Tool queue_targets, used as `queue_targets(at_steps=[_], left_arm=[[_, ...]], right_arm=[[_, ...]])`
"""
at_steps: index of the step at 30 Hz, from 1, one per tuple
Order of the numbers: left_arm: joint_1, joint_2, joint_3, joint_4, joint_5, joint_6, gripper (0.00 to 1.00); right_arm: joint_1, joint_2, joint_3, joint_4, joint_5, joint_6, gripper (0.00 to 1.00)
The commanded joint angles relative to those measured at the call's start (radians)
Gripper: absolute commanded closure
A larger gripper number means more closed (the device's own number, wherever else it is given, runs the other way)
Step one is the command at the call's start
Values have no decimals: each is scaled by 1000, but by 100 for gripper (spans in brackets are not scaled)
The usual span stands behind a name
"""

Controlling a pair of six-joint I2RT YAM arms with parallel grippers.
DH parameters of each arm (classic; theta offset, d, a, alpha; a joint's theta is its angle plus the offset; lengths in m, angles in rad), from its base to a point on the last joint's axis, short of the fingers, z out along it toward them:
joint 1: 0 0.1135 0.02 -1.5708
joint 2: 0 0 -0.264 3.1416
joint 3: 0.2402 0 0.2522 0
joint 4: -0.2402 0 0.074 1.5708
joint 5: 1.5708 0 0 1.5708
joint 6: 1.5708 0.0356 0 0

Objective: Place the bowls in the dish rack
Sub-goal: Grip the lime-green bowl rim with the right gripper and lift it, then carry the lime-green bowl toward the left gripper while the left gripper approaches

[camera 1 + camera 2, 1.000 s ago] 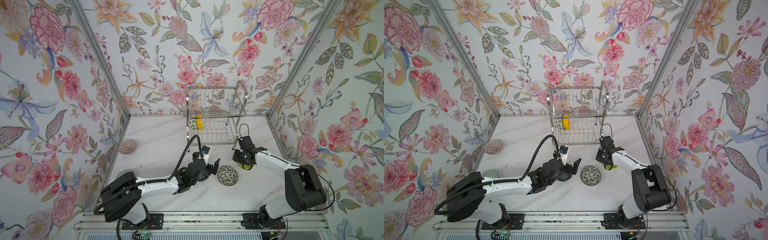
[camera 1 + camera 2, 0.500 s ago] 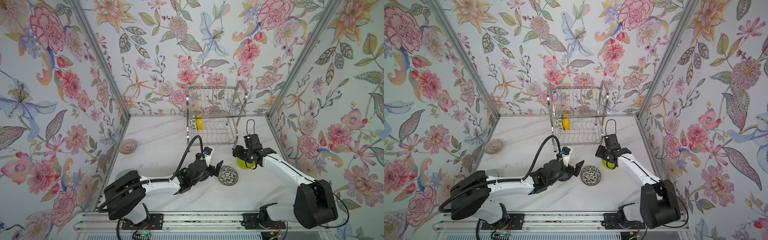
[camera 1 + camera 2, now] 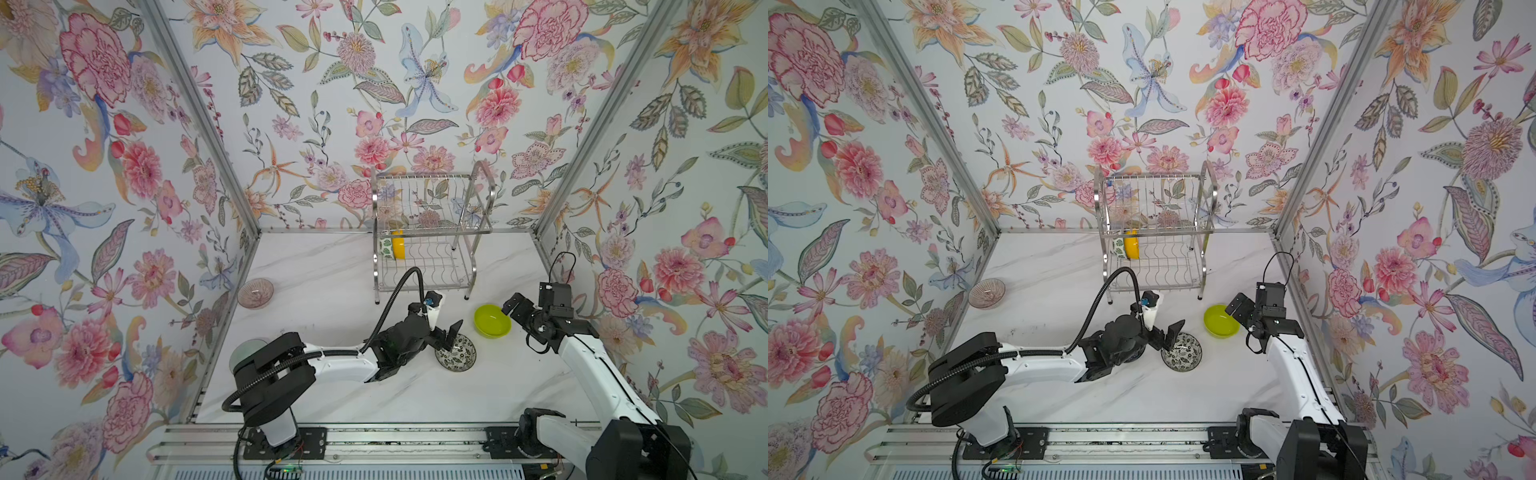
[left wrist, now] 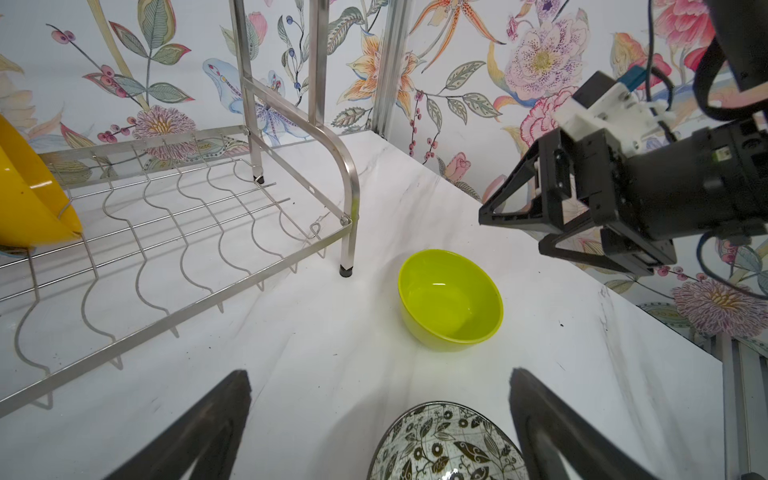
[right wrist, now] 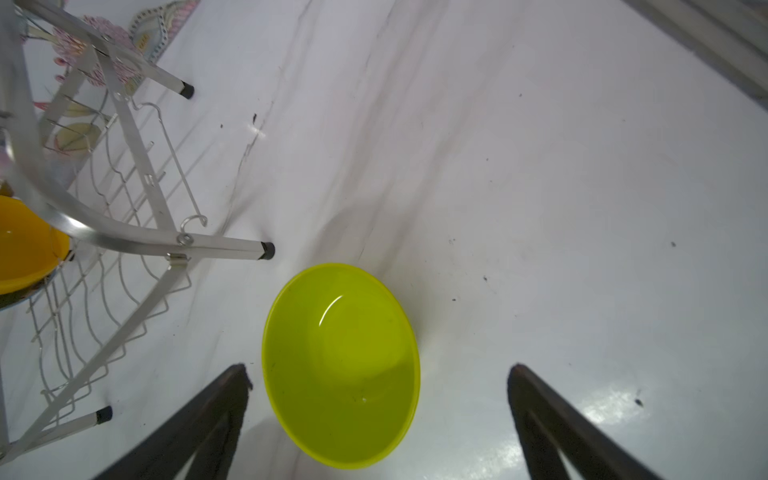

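The lime green bowl's rim away from the rack shows between the open fingers, so next I need to lower my right gripper toward the lime green bowl, fingers straddling that rim.
The steel dish rack stands at the back; an orange-yellow bowl and a leaf-patterned white bowl stand on edge in its lower shelf. A lime green bowl sits upright on the table by the rack's front right leg. My right gripper hangs open just to the right of it, holding nothing. A black-white floral bowl lies in front. My left gripper is open at its left rim, empty.
A pink ribbed glass bowl sits by the left wall. A pale green bowl shows partly behind my left arm's shoulder. The rack's upper shelf holds no bowl. The right wall is close behind my right wrist.
My right gripper passed empty over the lime green bowl and drew back to the right. The bowl now rests free on the table. My left gripper edged toward the floral bowl.
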Motion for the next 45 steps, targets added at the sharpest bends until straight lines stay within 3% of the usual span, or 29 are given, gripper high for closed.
queue_targets(at_steps=[1,4,15,23,29,37,42,45], left_arm=[[-8,23,13,14,4,-40,1],[-8,13,5,1,7,-50,1],[-8,-35,-64,-1,2,-83,1],[-8,-31,-82,60,49,-188,1],[-8,-107,-29,-117,85,-223,1],[-6,-273,31,-358,31,-214,1],[7,-320,137,-547,-10,-191,1],[60,-339,193,-624,31,-216,1]], right_arm=[[1,57,-36,41,-66,8,13],[13,115,-41,61,-52,5,26],[20,219,-119,182,-72,2,52],[26,254,-130,267,-113,40,91],[50,113,-116,195,-87,60,95],[109,-112,1,70,-20,52,100],[297,-135,119,77,119,61,100],[411,-100,175,119,202,23,100]])
